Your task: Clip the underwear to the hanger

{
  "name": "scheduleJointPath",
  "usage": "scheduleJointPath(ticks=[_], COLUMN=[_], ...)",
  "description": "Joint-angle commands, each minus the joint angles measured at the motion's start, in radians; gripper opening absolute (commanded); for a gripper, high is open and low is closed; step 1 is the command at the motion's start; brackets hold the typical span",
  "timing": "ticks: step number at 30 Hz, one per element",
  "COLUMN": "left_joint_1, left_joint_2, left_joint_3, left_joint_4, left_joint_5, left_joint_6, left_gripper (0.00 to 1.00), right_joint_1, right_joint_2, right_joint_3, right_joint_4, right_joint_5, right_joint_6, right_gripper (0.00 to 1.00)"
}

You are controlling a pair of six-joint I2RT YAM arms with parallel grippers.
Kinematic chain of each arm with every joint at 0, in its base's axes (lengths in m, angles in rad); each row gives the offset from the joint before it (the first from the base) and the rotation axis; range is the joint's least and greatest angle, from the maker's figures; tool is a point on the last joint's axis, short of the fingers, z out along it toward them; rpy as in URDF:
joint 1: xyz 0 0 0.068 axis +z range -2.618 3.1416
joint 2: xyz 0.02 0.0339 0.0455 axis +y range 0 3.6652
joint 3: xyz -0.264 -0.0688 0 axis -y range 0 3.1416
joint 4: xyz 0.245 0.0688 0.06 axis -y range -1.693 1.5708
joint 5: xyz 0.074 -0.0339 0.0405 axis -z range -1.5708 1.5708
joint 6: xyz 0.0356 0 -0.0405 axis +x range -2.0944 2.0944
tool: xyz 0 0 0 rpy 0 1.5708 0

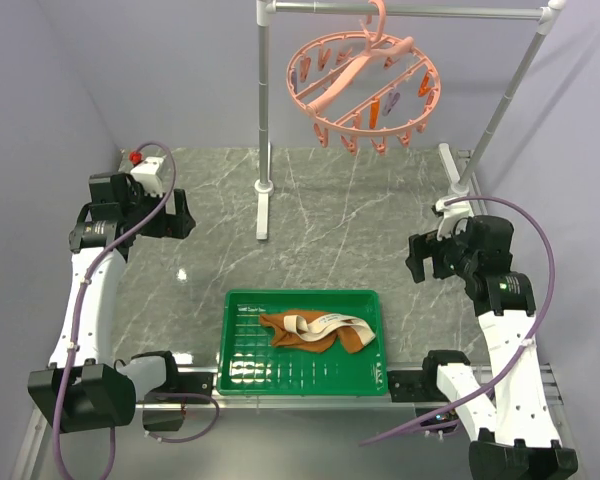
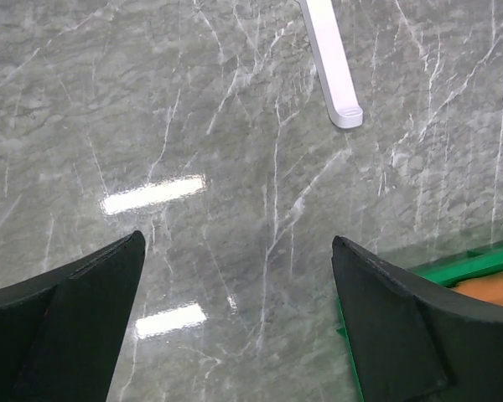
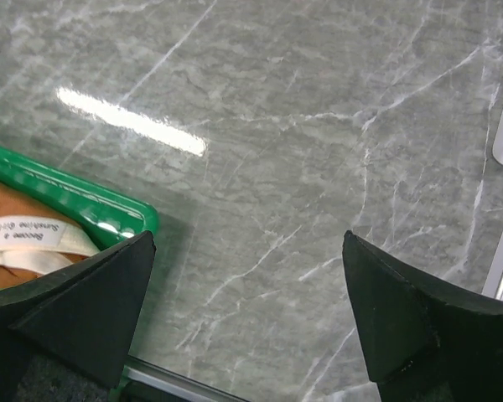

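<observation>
My left gripper swings back over the green tray [image 1: 242,352] next, turning, and lowers onto the cream waistband's nearest end, which lies uncovered on top.
The rust-orange underwear [image 1: 318,332] with its cream waistband lies crumpled in the back half of a green tray [image 1: 242,352]; its edge [image 3: 33,239] shows at the left of the right wrist view. The salmon-pink ring hanger [image 1: 363,85] with dangling clothespins hangs by its hook from the rack bar at the back. My left gripper [image 1: 183,214] hovers open over the table at the left, nothing between its fingers [image 2: 84,289]. My right gripper [image 1: 416,256] stands open at the right, above bare table just right of the tray.
A grey metal rack spans the back, with one upright [image 1: 264,100] at centre and one [image 1: 505,105] slanting at the right; its white foot [image 2: 335,71] lies on the marble table [image 1: 330,220]. Purple walls close in on both sides.
</observation>
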Motion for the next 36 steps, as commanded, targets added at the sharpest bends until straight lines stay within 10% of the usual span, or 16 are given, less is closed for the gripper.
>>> scheduleJointPath(ticks=[1, 16, 36], left_joint_1=[-0.011, -0.267, -1.022], left_joint_2=[-0.022, -0.168, 0.128], left_joint_3=[0.044, -0.065, -0.199], left_joint_4=[0.017, -0.255, 0.004], left_joint_5=[0.009, 0.256, 0.077], left_joint_6=[0.078, 0.656, 0.667], left_gripper=[0.99, 0.99, 0.91], right_joint_1=[0.002, 0.002, 0.003], right_joint_2=[0.018, 0.058, 0.139], right_joint_3=[0.019, 0.023, 0.045], right_joint_4=[-0.041, -0.111, -0.147], right_joint_5=[0.000, 0.016, -0.017], right_joint_6=[-0.064, -0.168, -0.180], right_gripper=[1.00, 1.00, 1.00])
